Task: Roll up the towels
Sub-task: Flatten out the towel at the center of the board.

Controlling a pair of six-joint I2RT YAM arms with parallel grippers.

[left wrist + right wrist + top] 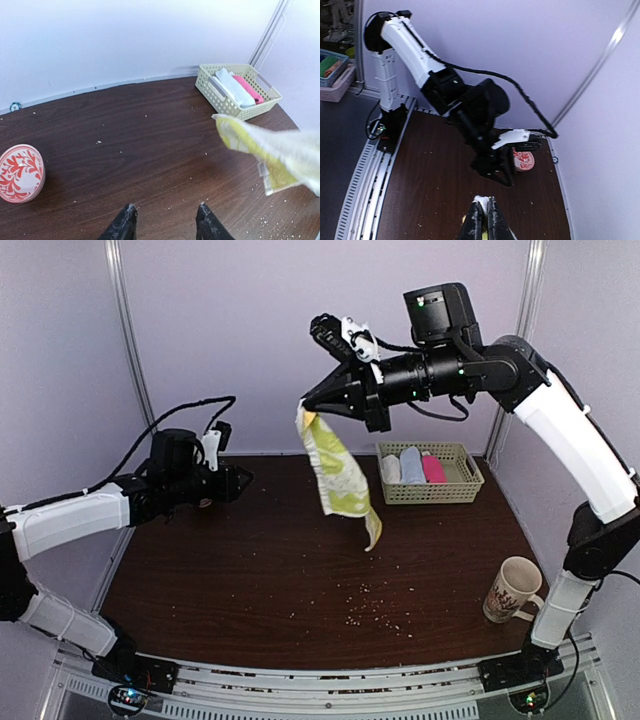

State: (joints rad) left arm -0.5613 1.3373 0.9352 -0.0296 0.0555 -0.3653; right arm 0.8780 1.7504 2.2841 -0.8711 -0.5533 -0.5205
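Observation:
Only the towel's top corner is held, so my left gripper will next move down and to the right in the top view, onto the towel's loose lower end.
My right gripper (306, 404) is raised high over the back middle of the table. It is shut on the top corner of the yellow-green patterned towel (340, 476), which hangs down freely with its lower end just above the table. In the right wrist view the fingers (483, 216) pinch a cream bit of cloth. The towel's end shows at the right of the left wrist view (260, 150). The pink towel (434, 469) lies rolled in the basket (465, 487). My left gripper (243, 481) is open and empty, left of the hanging towel, well above the table (165, 220).
The cream basket (220, 97) at the back right also holds a white and a light-blue rolled cloth. A patterned mug (512, 589) stands at the front right. A red-and-white round cup (20, 173) lies at the back left. Crumbs dot the table's middle.

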